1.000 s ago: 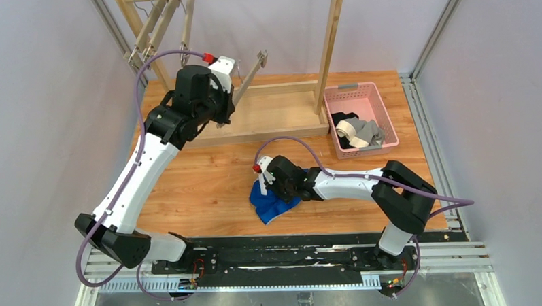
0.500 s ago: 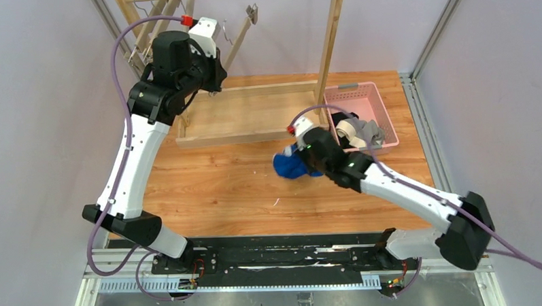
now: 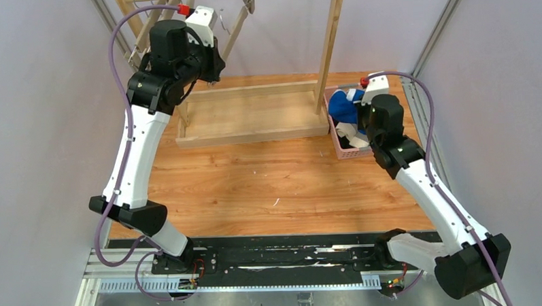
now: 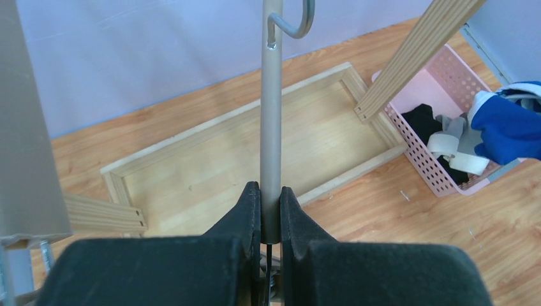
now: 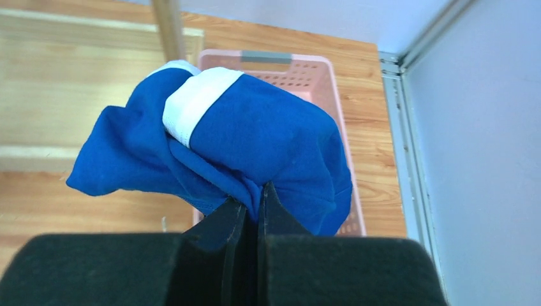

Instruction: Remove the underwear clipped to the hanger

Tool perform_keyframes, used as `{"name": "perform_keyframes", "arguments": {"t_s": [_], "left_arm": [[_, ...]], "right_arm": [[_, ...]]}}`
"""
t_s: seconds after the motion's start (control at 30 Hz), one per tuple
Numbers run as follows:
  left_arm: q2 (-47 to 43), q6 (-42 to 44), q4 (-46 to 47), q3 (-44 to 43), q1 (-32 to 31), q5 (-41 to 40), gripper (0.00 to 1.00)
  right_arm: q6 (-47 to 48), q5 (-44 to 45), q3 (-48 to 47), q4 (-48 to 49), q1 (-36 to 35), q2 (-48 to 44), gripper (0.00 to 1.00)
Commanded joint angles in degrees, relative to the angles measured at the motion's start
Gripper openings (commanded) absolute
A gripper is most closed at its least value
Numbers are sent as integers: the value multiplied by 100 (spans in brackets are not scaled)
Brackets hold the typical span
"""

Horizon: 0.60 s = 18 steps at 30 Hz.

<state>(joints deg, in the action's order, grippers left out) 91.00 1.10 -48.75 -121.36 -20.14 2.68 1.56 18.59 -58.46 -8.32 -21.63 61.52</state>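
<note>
The right gripper lowers the bright blue underwear (image 5: pixel 255 137) into the pink basket next and releases it there, because the black and grey underwear already lie inside.
My right gripper (image 5: pixel 256 199) is shut on the bright blue underwear (image 5: pixel 255 137), bunched with its white waistband up, and holds it above the pink basket (image 5: pixel 348 83); the bundle also shows in the top view (image 3: pixel 343 107). The black and grey underwear (image 4: pixel 446 131) lie in the basket (image 3: pixel 346 152). My left gripper (image 4: pixel 270 210) is shut on the grey bar of a hanger (image 4: pixel 271 108), whose hook shows at the top. In the top view the left gripper (image 3: pixel 213 39) holds the hanger (image 3: pixel 235 26) up by the wooden rack's top rail.
The wooden rack (image 3: pixel 332 35) has a rectangular base frame (image 3: pixel 254 134) on the wood table. More hangers (image 3: pixel 144 35) hang at its left end. Metal rails (image 3: pixel 431 147) run along the table's right edge, next to the basket.
My right arm swung from the table's middle to the right, carrying the blue underwear up over the pink basket. My left gripper lifted the hanger higher toward the rack's top rail.
</note>
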Motion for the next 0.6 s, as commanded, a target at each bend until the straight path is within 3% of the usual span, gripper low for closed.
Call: {"name": "perform_keyframes", "arguments": {"t_s": [0.0,0.23,0.57], "left_arm": [[-86,-14,176,-343,45,53,0],[-177,56,159,-516,97,-31,0],[-86,-193,616,-703,343,-17,0]], "right_arm": [[28,-58,-168,674,595,335,1],[-340,-877,54,1231,1429,1324,1],[-546,-1622,205,1434,1501,2313,1]]}}
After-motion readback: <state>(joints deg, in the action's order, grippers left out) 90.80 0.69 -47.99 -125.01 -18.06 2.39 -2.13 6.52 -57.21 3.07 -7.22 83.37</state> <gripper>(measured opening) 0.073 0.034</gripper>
